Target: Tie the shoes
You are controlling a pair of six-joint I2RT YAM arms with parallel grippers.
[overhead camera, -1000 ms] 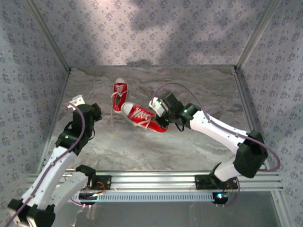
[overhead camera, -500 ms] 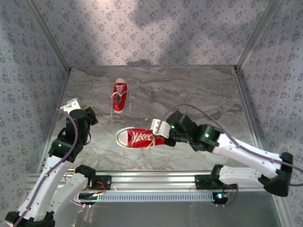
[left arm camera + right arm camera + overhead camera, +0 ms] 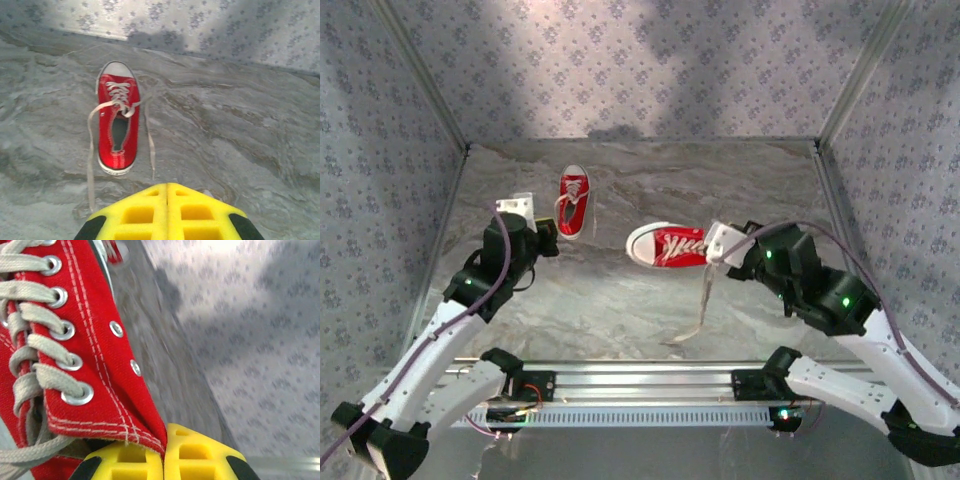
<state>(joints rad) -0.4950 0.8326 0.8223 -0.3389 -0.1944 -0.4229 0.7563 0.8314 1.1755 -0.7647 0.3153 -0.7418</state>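
My right gripper should next swing the shoe toward my left gripper, lower it onto the clear, bare tabletop between them and release the shoe's canvas edge.
One of the shoes, a red sneaker (image 3: 574,200) (image 3: 117,120), lies flat on the table with its toe toward the back wall and its white laces (image 3: 91,150) loose along both sides. My left gripper (image 3: 546,243) (image 3: 167,189) hovers just behind its heel, shut with nothing between the yellow fingers. The other shoe (image 3: 670,246) (image 3: 75,340) is off to the right with its toe pointing left. My right gripper (image 3: 722,245) (image 3: 165,441) is shut on the red canvas edge beside its eyelets. A long lace (image 3: 700,305) trails from it toward the near edge.
A marbled grey tabletop (image 3: 650,180) is boxed in by patterned walls at the back (image 3: 640,70) and both sides. An aluminium rail (image 3: 640,378) runs along the near edge by the arm bases.
The right arm swung the held shoe from the table's middle front to the right. The left gripper closed and moved up toward the far shoe's heel.
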